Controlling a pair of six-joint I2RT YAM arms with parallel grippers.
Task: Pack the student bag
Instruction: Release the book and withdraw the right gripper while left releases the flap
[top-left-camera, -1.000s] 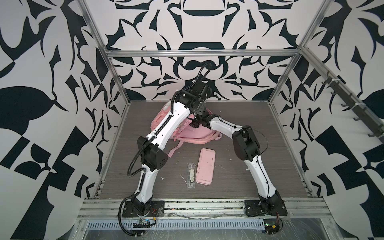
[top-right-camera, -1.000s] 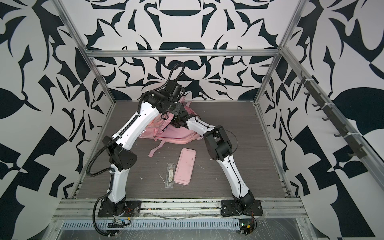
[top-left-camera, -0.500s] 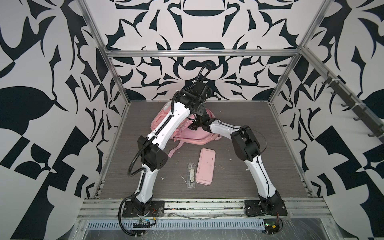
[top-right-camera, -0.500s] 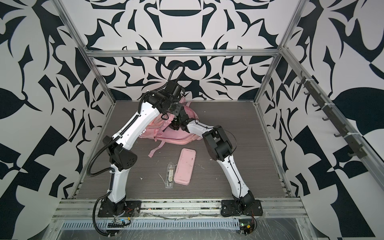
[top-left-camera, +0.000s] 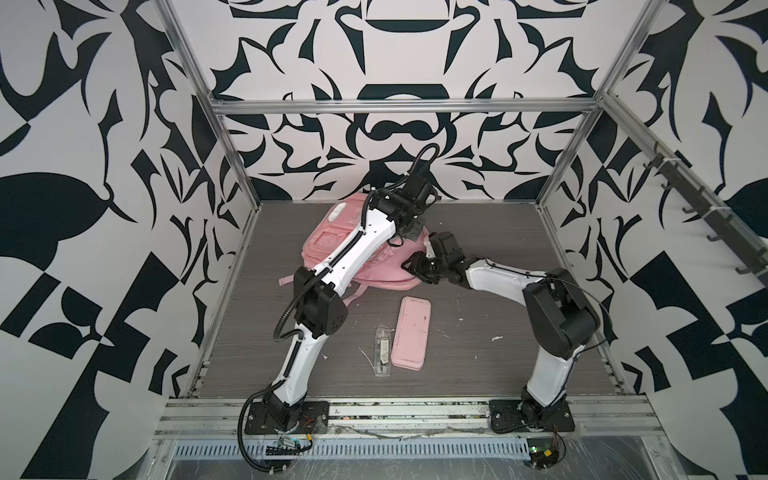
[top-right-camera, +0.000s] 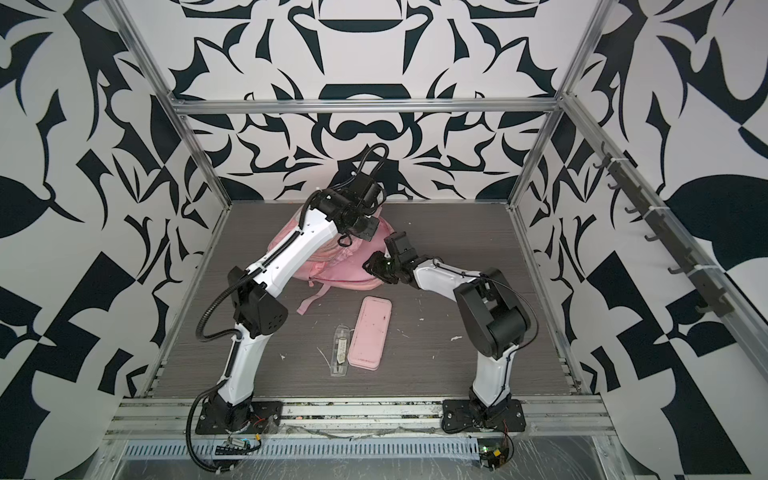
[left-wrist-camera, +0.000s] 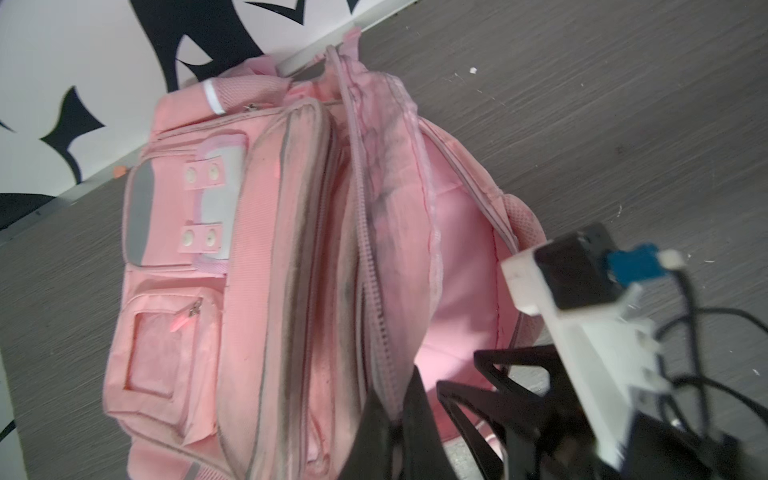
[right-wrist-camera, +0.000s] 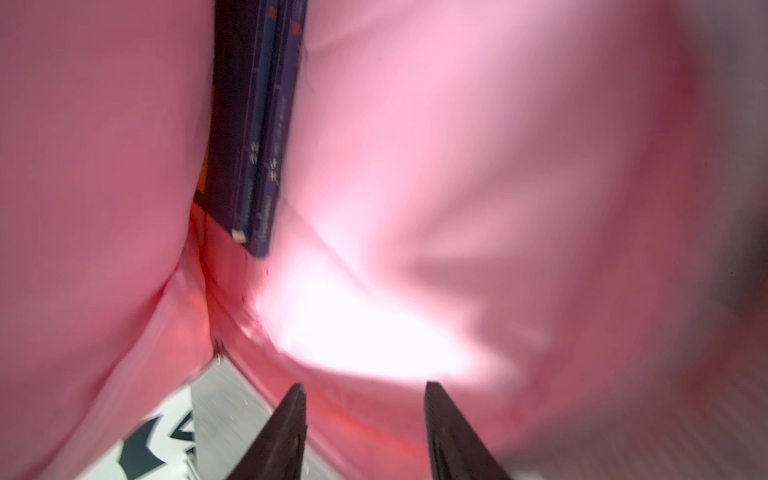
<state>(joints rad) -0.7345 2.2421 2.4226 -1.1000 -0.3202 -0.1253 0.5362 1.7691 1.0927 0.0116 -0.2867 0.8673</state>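
The left gripper is above the bag's wide-open compartment and needs to bring the bag's zip edge down toward the bag's pink lining (top-left-camera: 393, 267) (left-wrist-camera: 466, 276) and let it go, because the books already stand inside.
The student bag (top-left-camera: 332, 243) (top-right-camera: 320, 270), a soft pink backpack, lies at the back of the floor with its main compartment gaping. My left gripper (left-wrist-camera: 392, 401) (top-left-camera: 410, 232) is shut on the bag's zip edge and holds the opening up. My right gripper (right-wrist-camera: 365, 399) (top-left-camera: 411, 266) is at the mouth of the bag, open, with only pink lining (right-wrist-camera: 457, 166) between its fingers. Dark blue books (right-wrist-camera: 253, 137) stand inside against the lining. In the left wrist view the bag's front pockets (left-wrist-camera: 174, 270) and the pink interior (left-wrist-camera: 457, 270) show.
A flat pink pencil case (top-left-camera: 411, 332) (top-right-camera: 369, 332) lies on the grey floor in front of the bag, with a clear plastic packet (top-left-camera: 383, 351) (top-right-camera: 340, 351) beside it. A loose pink strap (top-right-camera: 309, 301) trails forward. The back wall stands just behind the bag.
My right gripper has drawn back from deeper in the bag toward its front edge, and its jaws have narrowed slightly. The left gripper has kept its hold and moved to the right and a little toward the front.
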